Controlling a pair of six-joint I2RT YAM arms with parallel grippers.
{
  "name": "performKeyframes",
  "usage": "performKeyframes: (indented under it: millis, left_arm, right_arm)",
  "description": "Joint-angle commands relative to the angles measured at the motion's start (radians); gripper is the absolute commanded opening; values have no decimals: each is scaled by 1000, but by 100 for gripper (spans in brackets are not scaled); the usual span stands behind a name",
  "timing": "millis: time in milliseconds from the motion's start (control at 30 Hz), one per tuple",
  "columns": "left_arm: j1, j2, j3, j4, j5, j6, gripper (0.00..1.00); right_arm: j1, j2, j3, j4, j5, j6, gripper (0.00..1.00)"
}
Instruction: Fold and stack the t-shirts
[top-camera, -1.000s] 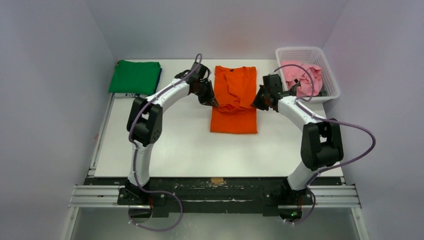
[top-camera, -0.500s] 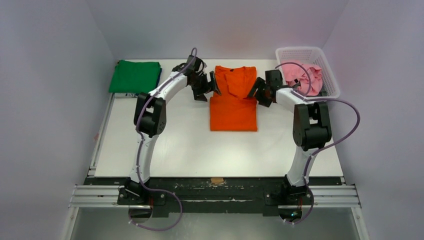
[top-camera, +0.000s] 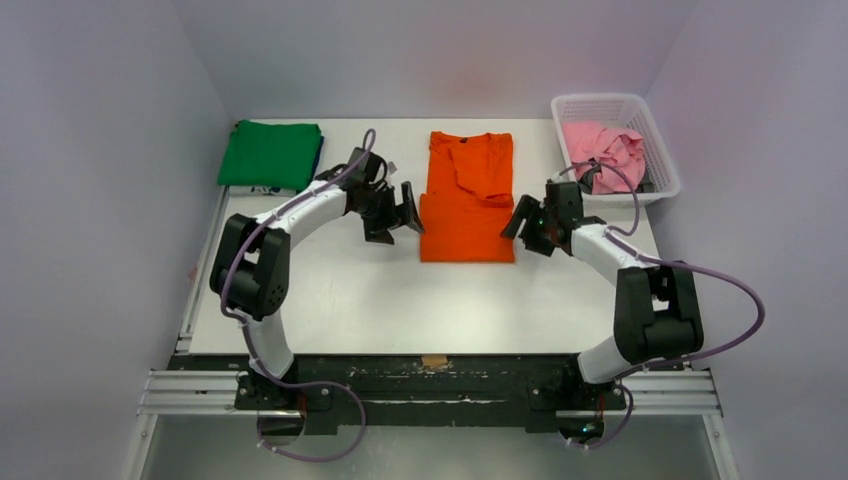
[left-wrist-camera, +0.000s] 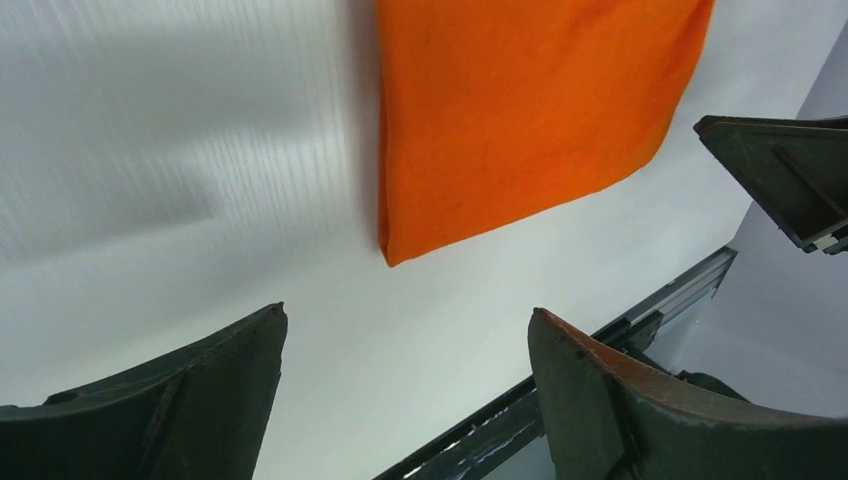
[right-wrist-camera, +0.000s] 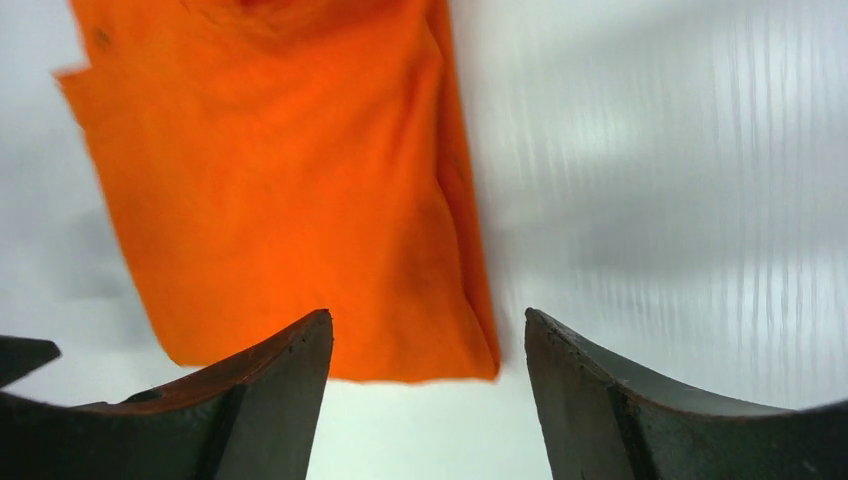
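Note:
I should next lower my left gripper back and to the right in the top view and close it on the t-shirt's nearest folded corner (top-camera: 424, 258) (left-wrist-camera: 394, 254). The orange t-shirt's sides are folded in.
An orange t-shirt (top-camera: 468, 195) lies flat in the middle of the white table, its sides folded in to a narrow strip. It fills much of the left wrist view as the orange shirt (left-wrist-camera: 520, 110) and of the right wrist view as the orange shirt (right-wrist-camera: 290, 180). My left gripper (top-camera: 395, 210) hovers open just left of its lower half. On the other side, my right gripper (top-camera: 522, 218) stands open by its lower right edge. Neither holds anything. A folded green t-shirt (top-camera: 270, 154) rests at the back left on a dark blue one. A crumpled pink t-shirt (top-camera: 605, 152) sits in the basket.
The white lattice basket (top-camera: 655, 135) stands at the back right corner. Grey walls close in the table on three sides. A black rail (top-camera: 430, 385) with both arm bases runs along the near edge.
Both grippers have let go of the orange shirt's bottom edge, now folded up, and opened. They drew back toward the near side, stopping beside the shirt's lower half. The sleeves now lie folded inward.

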Motion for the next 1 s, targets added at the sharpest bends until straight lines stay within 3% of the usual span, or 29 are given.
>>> performKeyframes:
  millis: [0,233,533,600,700,967]
  left_arm:
    - [-31,-29,-119,105,9,-17,85]
    - [-81,10,-164,137,-9,-41,74]
    - [-95,77,-163,178,-18,-57,64]
    - [-101,93,-163,184,-21,-63,61]
    - [-105,112,-164,206,-12,-84,57]
    - [-120,144,-152,213,-40,-98,43]
  right_arm:
    - [5,-71,-127,6,-78,-4,67]
    - [13,-41,-214,128,-120,51,48]
    - [13,-6,-257,167,-30,80,38]
    - [13,-5,-266,168,-15,91,28]
    - [13,-7,-280,150,7,108,2]
    - [13,-42,-352,106,30,143,0]
